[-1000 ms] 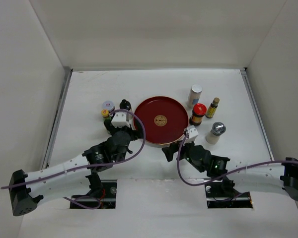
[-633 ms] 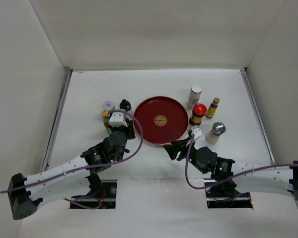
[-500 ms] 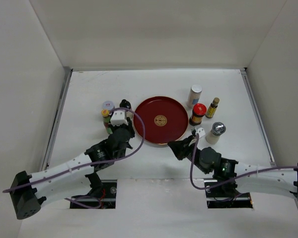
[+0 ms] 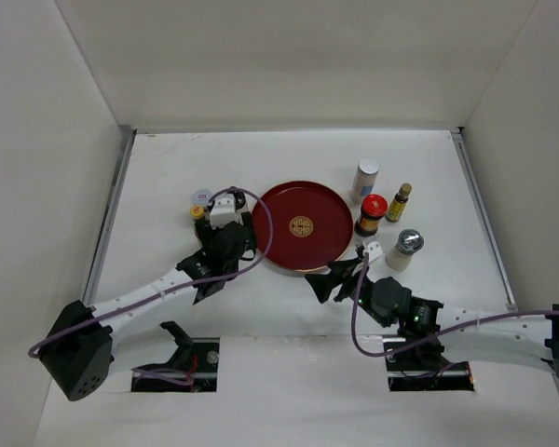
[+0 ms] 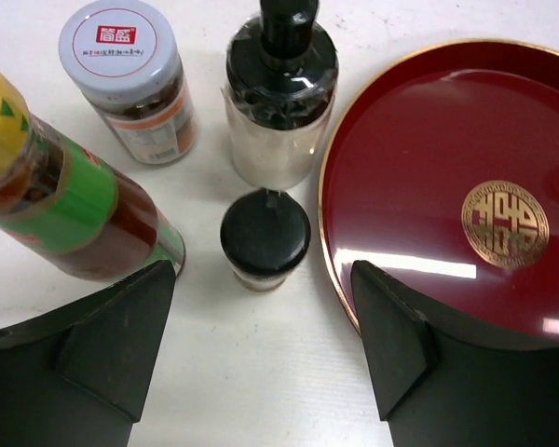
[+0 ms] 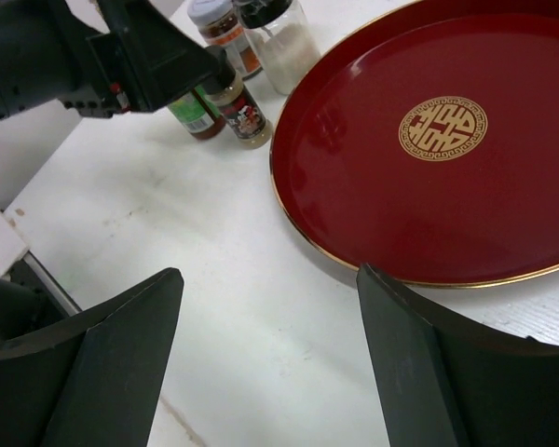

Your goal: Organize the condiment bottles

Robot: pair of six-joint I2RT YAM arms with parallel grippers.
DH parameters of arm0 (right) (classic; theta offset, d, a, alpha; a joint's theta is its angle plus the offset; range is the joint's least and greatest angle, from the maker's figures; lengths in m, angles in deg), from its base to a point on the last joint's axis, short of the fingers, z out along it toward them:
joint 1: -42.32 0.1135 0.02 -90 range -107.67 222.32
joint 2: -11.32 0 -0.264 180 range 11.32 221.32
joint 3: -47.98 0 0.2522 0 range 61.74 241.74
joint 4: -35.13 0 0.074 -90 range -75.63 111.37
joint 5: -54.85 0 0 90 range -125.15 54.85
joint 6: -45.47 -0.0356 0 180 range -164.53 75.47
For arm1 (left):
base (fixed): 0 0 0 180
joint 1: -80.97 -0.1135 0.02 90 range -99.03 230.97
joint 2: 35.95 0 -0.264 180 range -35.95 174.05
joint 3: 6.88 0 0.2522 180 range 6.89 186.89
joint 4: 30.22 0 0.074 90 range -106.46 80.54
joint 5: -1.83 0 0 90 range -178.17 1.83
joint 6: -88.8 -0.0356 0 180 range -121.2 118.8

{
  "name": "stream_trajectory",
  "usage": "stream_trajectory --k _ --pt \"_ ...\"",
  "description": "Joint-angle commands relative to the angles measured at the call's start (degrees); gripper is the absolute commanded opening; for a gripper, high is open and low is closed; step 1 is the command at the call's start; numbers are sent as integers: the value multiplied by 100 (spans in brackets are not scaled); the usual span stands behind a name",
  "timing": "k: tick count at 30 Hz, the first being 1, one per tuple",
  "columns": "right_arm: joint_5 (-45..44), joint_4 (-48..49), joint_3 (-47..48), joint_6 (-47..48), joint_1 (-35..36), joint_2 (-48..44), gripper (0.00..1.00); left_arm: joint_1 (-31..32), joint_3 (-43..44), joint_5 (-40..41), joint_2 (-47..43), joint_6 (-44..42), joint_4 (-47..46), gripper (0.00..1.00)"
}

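Observation:
The robot's left gripper needs to move down and a little outward next, until its open fingers are on both sides of the small jar's round black cap (image 5: 265, 231), which is just beyond them.
The condiment bottles stand in two groups beside the round red tray (image 4: 303, 225). Left of it are a white-capped jar (image 5: 121, 79), a clear black-topped bottle (image 5: 279, 93), a small black-capped jar (image 5: 265, 237) and a yellow-capped, green-labelled bottle (image 5: 56, 196). My left gripper (image 5: 265, 317) hovers open just short of the small black-capped jar, touching nothing. Right of the tray stand a white bottle (image 4: 365, 180), a red-capped dark bottle (image 4: 372, 214), a small yellow-capped one (image 4: 399, 202) and a silver-capped shaker (image 4: 404, 250). My right gripper (image 6: 270, 317) is open over bare table at the tray's near edge.
White walls enclose the table on three sides. The tray (image 6: 354, 186) holds nothing and shows its gold emblem (image 6: 443, 128). In the top view the left gripper (image 4: 228, 231) covers the two black-topped bottles. The arm bases sit at the near edge.
The left gripper has crept forward to the left group of bottles. The right gripper has shifted slightly along the tray's near edge. Both sets of jaws narrowed midway and stand open again.

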Motion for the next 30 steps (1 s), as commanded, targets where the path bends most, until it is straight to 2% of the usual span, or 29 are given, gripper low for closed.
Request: stream_trajectory --k 1,7,15,16,20,23,27,30 --pt "69 392 38 121 44 -7 82 -254 -29 -353 244 56 -564 76" --pt "122 418 -6 112 44 -42 82 -448 191 -556 1017 38 -1031 74" --pt "210 480 -33 139 44 -51 81 -711 420 -494 1519 -32 -1488 61" --pt "210 480 -41 139 44 -60 81 -755 420 -486 1563 -41 -1540 57" --pt "210 480 -59 139 44 -121 81 -773 411 -486 1599 -85 -1646 31" --pt "210 480 -94 147 44 -209 81 -485 315 -468 1108 -128 -1559 21" --pt "183 480 -138 147 44 -349 80 174 314 -30 273 -251 -1261 20" --pt "157 480 -208 130 9 -516 78 544 673 165 235 -365 -1233 22"
